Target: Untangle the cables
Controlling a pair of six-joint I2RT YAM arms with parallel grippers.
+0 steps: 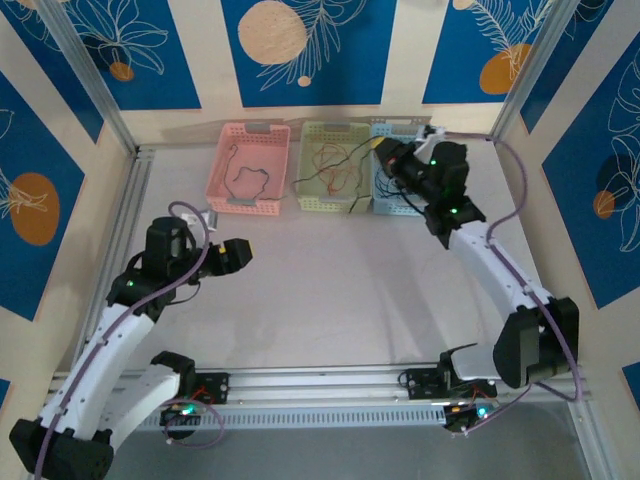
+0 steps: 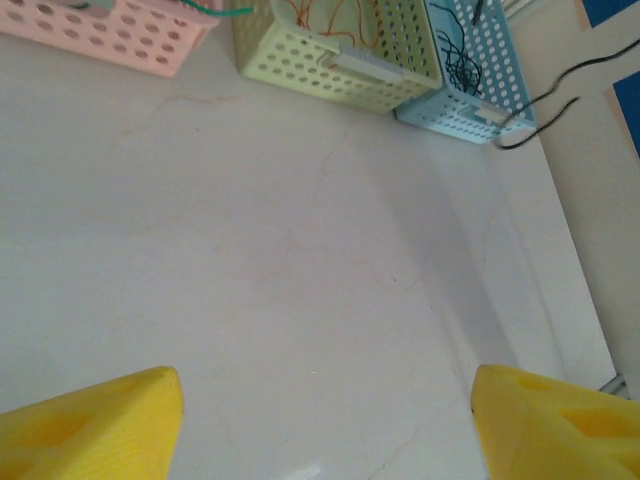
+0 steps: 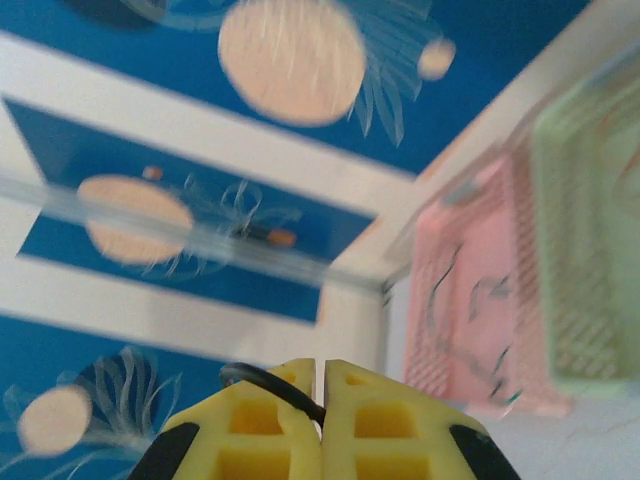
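Next, my right gripper swings away from the green basket (image 1: 312, 192), lowers and tips over the blue basket (image 1: 384, 207) below, and releases the cable.
My right gripper (image 1: 383, 156) hovers over the blue basket (image 1: 384, 207) at the back of the table. In the right wrist view its jaws (image 3: 322, 400) are shut on a thin black cable (image 3: 268, 383) that curls out to the left of the fingertips. A black strand (image 1: 350, 160) runs from it across the green basket (image 1: 312, 192), which holds red and orange cables (image 1: 328, 168). A dark cable (image 1: 252, 180) lies in the pink basket (image 1: 225, 195). My left gripper (image 1: 238, 256) is open above the bare table, its yellow fingertips (image 2: 100, 425) wide apart with nothing between them.
The three baskets stand side by side along the back edge: pink (image 2: 110, 35), green (image 2: 330, 70) and blue (image 2: 470, 110). A black cable (image 2: 545, 100) hangs beside the blue one. Metal frame posts (image 1: 90, 85) and patterned walls close in the table.
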